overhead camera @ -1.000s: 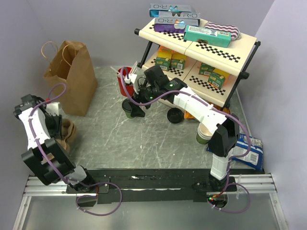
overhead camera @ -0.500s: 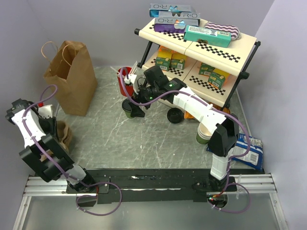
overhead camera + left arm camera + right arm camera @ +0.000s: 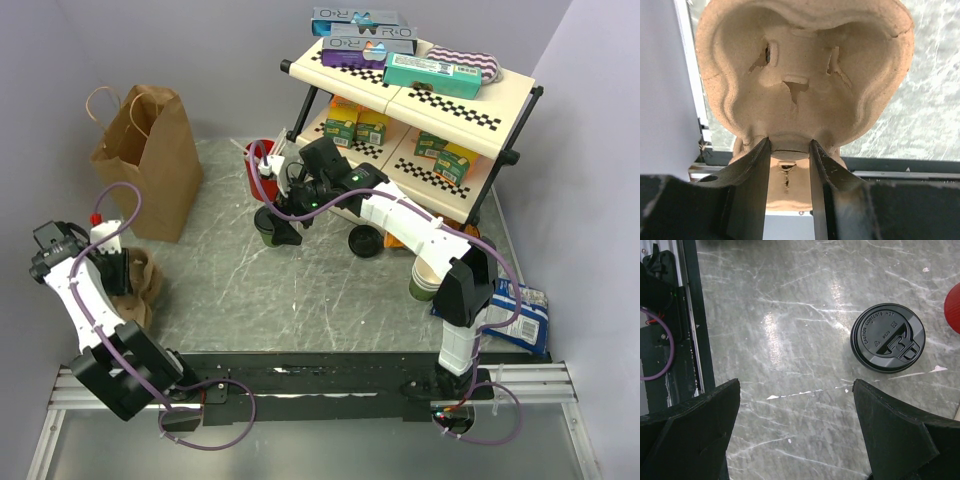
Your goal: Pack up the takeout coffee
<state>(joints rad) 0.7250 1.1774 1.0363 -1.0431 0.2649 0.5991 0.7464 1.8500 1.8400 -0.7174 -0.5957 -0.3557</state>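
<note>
Another carrier is below my left gripper, and the bare tabletop is to its right in the top view. My left gripper will next move sideways, then lower the carrier [image 3: 142,282] it holds and let go of it.
The takeout coffee [image 3: 887,337], a dark green cup [image 3: 266,229] under a round black lid, stands on the table in front of the red cup [image 3: 256,172]. My right gripper [image 3: 283,224] hovers over it, open; in the right wrist view the lid lies beyond the right fingertip and only bare tabletop shows between the fingers of the right gripper [image 3: 795,385]. At the table's left edge my left gripper [image 3: 122,270] is shut on a brown pulp cup carrier [image 3: 142,282]. Seen from the left wrist, the fingers of the left gripper [image 3: 788,145] pinch the carrier [image 3: 805,70] at its middle rib.
A brown paper bag [image 3: 150,160] stands upright at the back left. A two-tier checkered shelf [image 3: 420,100] with boxes fills the back right. A black round thing [image 3: 365,241] and a stack of lidless green cups [image 3: 428,276] sit near the right arm. A blue-white packet [image 3: 525,315] lies far right.
My left arm shifted slightly to the left and came back, the carrier still in its grip and near the same spot. The right arm and the coffee have not moved.
</note>
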